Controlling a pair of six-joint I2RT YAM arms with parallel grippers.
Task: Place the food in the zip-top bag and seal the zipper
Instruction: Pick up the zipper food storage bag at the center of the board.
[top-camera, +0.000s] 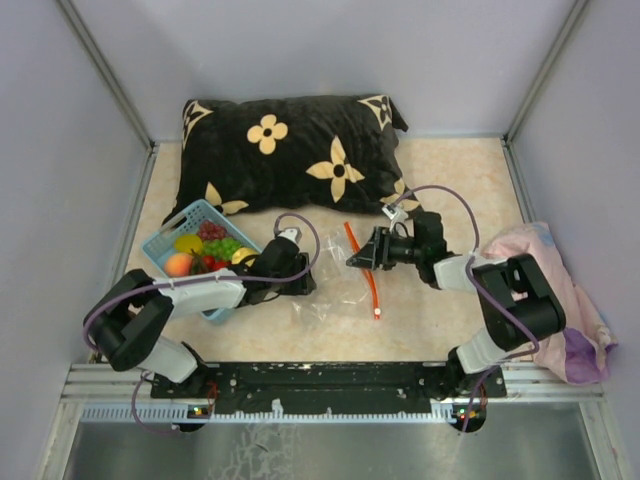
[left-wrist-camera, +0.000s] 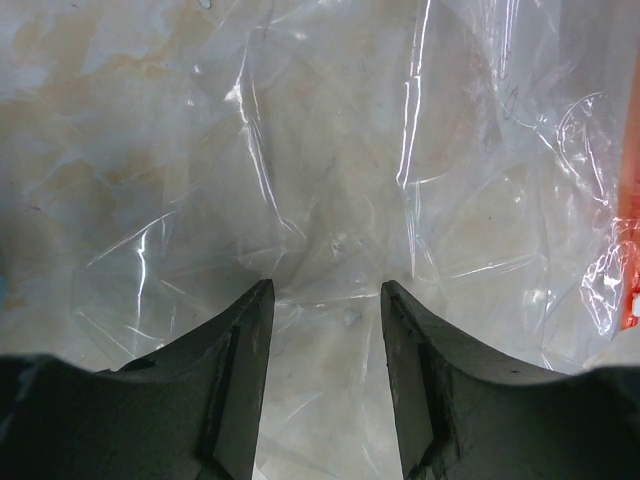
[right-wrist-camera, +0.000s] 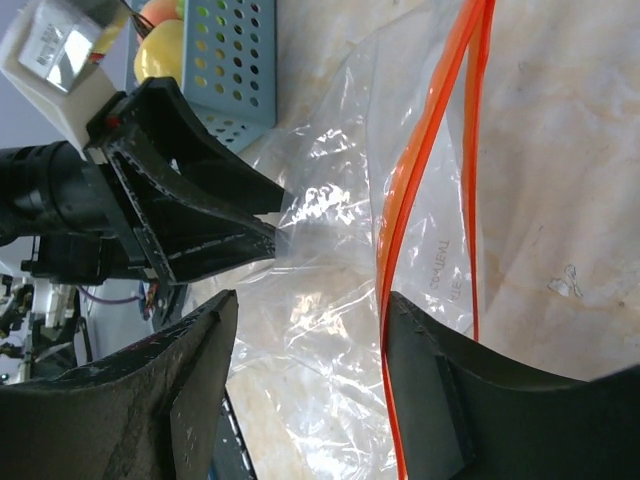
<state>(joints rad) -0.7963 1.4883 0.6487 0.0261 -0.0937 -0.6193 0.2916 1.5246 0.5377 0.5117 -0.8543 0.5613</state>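
Note:
The piece of the zipper nearer my left gripper runs beside one finger. My right gripper should next move slightly to the right in the wrist view and close on it.
The food lies in the light blue basket (top-camera: 165, 243): green grapes (top-camera: 225, 246), an orange peach (top-camera: 179, 264), red strawberries (top-camera: 212, 264) and a yellow fruit (top-camera: 187, 243). The clear zip-top bag (top-camera: 335, 288) lies flat mid-table. Its red-orange zipper (top-camera: 371, 280) runs along its right edge, and its two strips are parted in the right wrist view (right-wrist-camera: 430, 150). My left gripper (top-camera: 306, 281) is open and empty, low over the bag's left part (left-wrist-camera: 330, 180), its fingertips (left-wrist-camera: 262, 292) on either side of crinkled plastic. My right gripper (top-camera: 356, 261) is open over the bag (right-wrist-camera: 330, 330), one finger beside the zipper.
A black pillow (top-camera: 290, 150) with tan flowers lies along the back. A pink cloth (top-camera: 560, 290) sits at the right wall. The basket (right-wrist-camera: 235, 60) stands just left of my left gripper (right-wrist-camera: 200, 225). Grey walls close in three sides.

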